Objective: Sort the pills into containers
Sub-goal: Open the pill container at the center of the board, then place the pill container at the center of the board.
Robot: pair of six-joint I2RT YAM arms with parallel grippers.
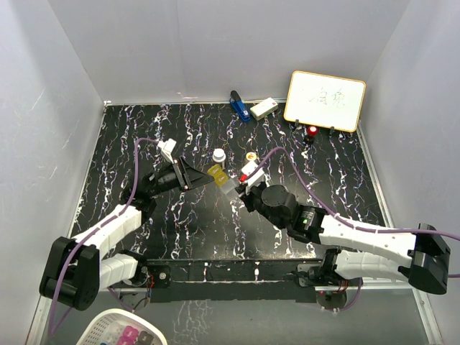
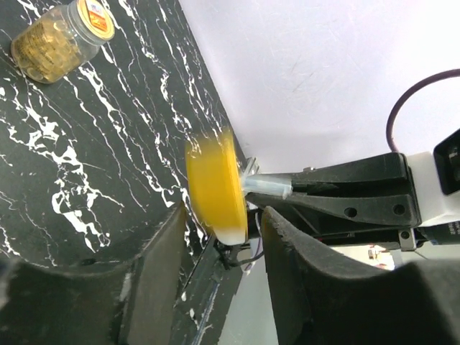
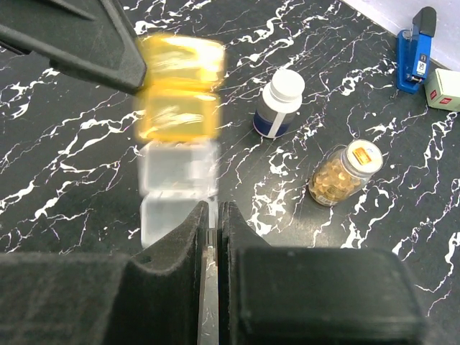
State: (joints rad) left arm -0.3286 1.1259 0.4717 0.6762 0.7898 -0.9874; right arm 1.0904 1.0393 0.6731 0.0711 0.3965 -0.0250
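Observation:
The pill box (image 1: 221, 179) still hangs above the bare tabletop, so I will next move my right gripper down and to the left in the top view and release it there.
The small oblong pill box (image 1: 221, 179) is held above the table, its yellow-gold sections (image 3: 178, 86) at the far end and clear sections (image 3: 176, 187) at the near end. My right gripper (image 3: 214, 208) is shut on a thin edge of the clear end; it also shows in the top view (image 1: 237, 188). My left gripper (image 2: 224, 215) is open, its fingers either side of the yellow end (image 2: 215, 183) with gaps showing. The dark bottle with white cap (image 3: 279, 103) and the golden-amber bottle (image 3: 343, 172) stand on the table behind, also seen from the top view as dark bottle (image 1: 218, 155) and amber bottle (image 1: 251, 157).
A blue object (image 1: 239, 106) and a white block (image 1: 264, 108) lie at the back. A small whiteboard (image 1: 325, 100) leans at the back right with a red-topped item (image 1: 313, 131) before it. A white basket (image 1: 122, 330) sits below the left arm's base.

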